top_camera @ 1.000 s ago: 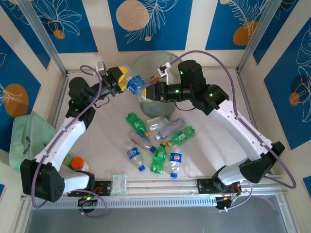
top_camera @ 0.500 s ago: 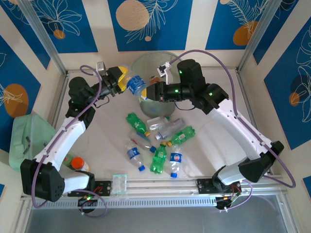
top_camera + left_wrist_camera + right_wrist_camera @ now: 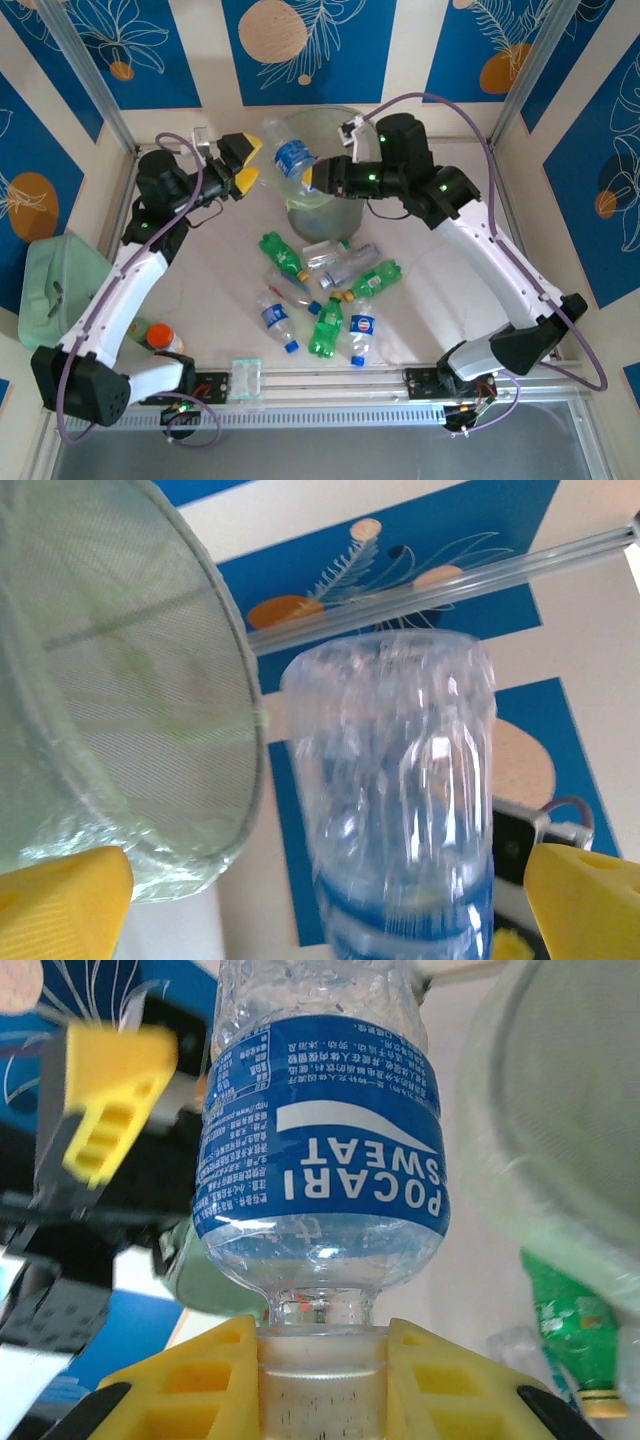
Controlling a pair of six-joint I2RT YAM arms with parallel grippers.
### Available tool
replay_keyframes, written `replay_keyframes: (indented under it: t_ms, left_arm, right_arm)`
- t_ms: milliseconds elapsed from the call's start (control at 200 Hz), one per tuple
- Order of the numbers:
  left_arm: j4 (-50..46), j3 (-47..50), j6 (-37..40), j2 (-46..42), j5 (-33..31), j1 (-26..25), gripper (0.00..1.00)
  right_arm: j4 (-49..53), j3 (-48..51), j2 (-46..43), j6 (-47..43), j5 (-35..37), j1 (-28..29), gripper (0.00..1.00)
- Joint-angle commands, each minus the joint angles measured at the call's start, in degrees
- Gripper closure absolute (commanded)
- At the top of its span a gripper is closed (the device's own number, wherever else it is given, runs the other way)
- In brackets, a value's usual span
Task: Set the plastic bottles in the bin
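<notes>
My right gripper swings outward over the bin's opening [image 3: 328, 137] and releases the bottle's white cap there next. The blue-labelled bottle still hangs across the bin's rim.
A clear bottle [image 3: 289, 153] with a blue label hangs tilted over the near-left rim of the round translucent bin [image 3: 335, 125]. My right gripper [image 3: 312, 178] is shut on its white cap, which the right wrist view shows clamped between the yellow fingers of the right gripper [image 3: 320, 1385], under the blue-labelled bottle [image 3: 322, 1150]. My left gripper [image 3: 249, 164] stands open just left of the bottle, not touching it. In the left wrist view the bottle [image 3: 400, 800] rises between the wide-apart fingertips [image 3: 60, 900], with the bin [image 3: 120, 730] at left. Several plastic bottles [image 3: 326, 328] lie on the table.
The loose bottles are heaped in front of the bin, green ones [image 3: 282, 255] among clear ones [image 3: 340, 262]. An orange-capped bottle [image 3: 160, 338] and a mint-green container [image 3: 55, 285] sit at the left edge. A small clear box [image 3: 246, 378] lies by the front rail.
The left gripper has opened, let go of the blue-labelled bottle and drawn back to the left. The right gripper has swung the bottle upward and toward the bin's rim.
</notes>
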State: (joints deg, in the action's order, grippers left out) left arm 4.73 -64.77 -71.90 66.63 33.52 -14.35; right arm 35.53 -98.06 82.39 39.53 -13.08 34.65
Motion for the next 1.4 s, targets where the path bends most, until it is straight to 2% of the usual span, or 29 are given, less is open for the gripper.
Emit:
replay_keyframes:
  t_ms: [0, 85, 170, 500, 575, 645, 700, 815, 880, 1160, 1396]
  left_arm:
    - [-14.7, -2.6, 10.3, -3.1, -6.3, 0.4, 0.0]
    - [-23.6, -3.3, 14.5, -3.6, -10.2, 0.4, 0.02]
    - [-28.6, -2.4, 16.9, -3.6, -11.3, 0.5, 0.08]
    - [-30.4, 7.8, 16.1, -5.0, -11.0, 0.3, 0.16]
    - [-30.8, 9.7, 15.9, -4.8, -11.5, 0.3, 0.17]
    - [-31.5, 10.9, 15.7, -4.1, -12.3, 0.0, 0.18]
    - [-31.8, 11.7, 15.6, -3.6, -13.2, -0.5, 0.18]
    - [-32.2, 12.8, 15.2, -2.0, -14.9, -1.5, 0.17]
    - [-31.9, 13.2, 14.9, -0.8, -15.8, -2.3, 0.17]
    - [-28.4, 14.5, 13.2, 5.5, -19.2, -4.6, 0.19]
    - [-24.3, 13.9, 11.8, 13.6, -19.7, -6.0, 0.2]
  right_arm:
    - [1.4, -2.9, 1.6, -0.9, 2.3, -3.0, 0.81]
    - [2.5, -4.6, 3.6, -1.4, 2.7, -5.3, 0.81]
    - [4.7, -7.0, 6.4, -2.3, 3.7, -6.8, 0.82]
    - [14.0, -16.4, 15.8, -5.9, 11.7, -9.8, 0.79]
    - [15.6, -18.3, 17.4, -6.0, 12.1, -10.2, 0.71]
    - [16.2, -19.5, 18.0, -6.1, 12.5, -10.2, 0.53]
    - [16.2, -19.9, 17.8, -6.0, 12.7, -10.1, 0.45]
    - [16.6, -21.1, 17.3, -6.2, 13.5, -9.9, 0.29]
    - [17.0, -21.9, 16.8, -6.3, 13.8, -9.7, 0.24]
    - [14.7, -18.0, 10.6, -6.8, 13.7, -5.7, 0.23]
    - [9.8, -7.3, 3.8, -6.1, 15.2, 2.6, 0.22]
